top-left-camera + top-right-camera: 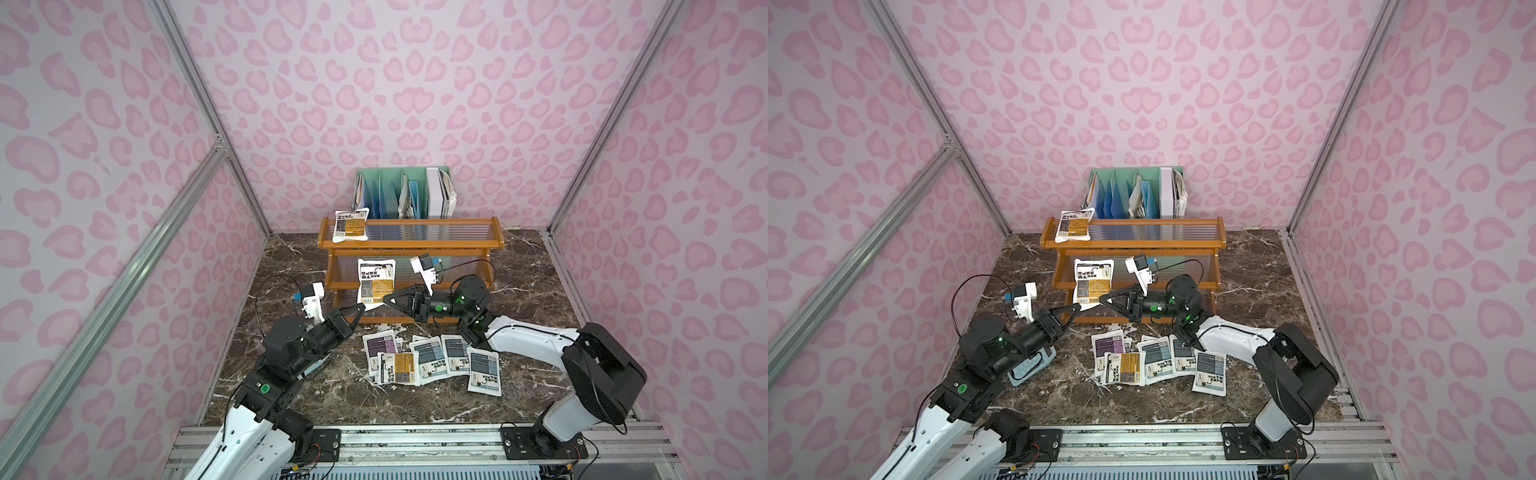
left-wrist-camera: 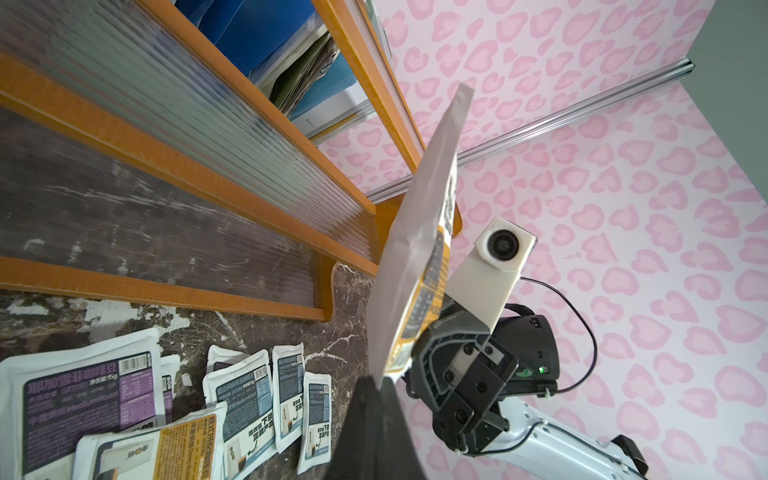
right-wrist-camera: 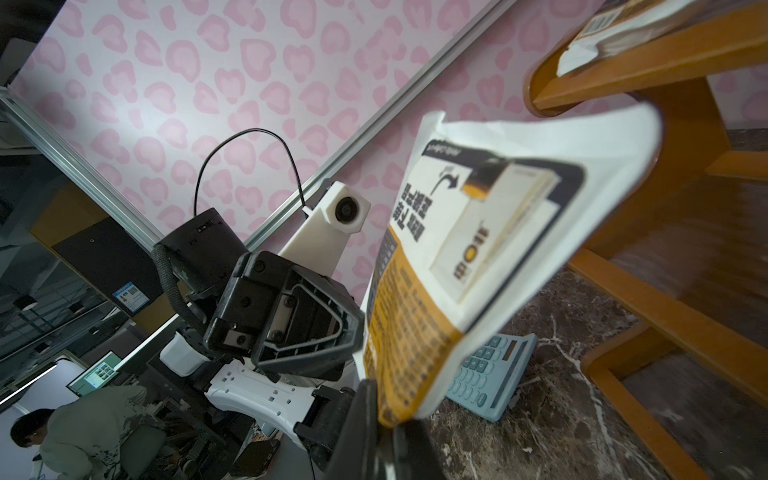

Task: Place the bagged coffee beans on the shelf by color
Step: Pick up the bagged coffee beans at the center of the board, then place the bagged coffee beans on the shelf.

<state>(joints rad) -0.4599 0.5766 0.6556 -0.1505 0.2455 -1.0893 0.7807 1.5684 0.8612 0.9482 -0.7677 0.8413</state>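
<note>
I should next raise my right gripper outward to the top level's bare middle (image 1: 408,230), which is above and beyond it, and let go of the pouch, because that level already holds orange.
An orange-labelled pouch of the bagged coffee beans (image 1: 375,282) (image 1: 1093,282) hangs upright in front of the middle tier of the shelf (image 1: 411,245). My left gripper (image 1: 360,308) (image 2: 380,384) is shut on its lower left corner. My right gripper (image 1: 386,300) (image 3: 386,424) is shut on its lower right edge. Another orange pouch (image 1: 351,225) lies at the left end of the top tier. On the table in front lie a purple pouch (image 1: 380,345), an orange one (image 1: 398,368) and three grey-blue ones (image 1: 455,353), partly overlapping.
A mint-green file organizer (image 1: 405,193) with papers stands behind the shelf against the back wall. A light-blue calculator (image 1: 1032,365) lies on the marble table under my left arm. Pink patterned walls close in both sides.
</note>
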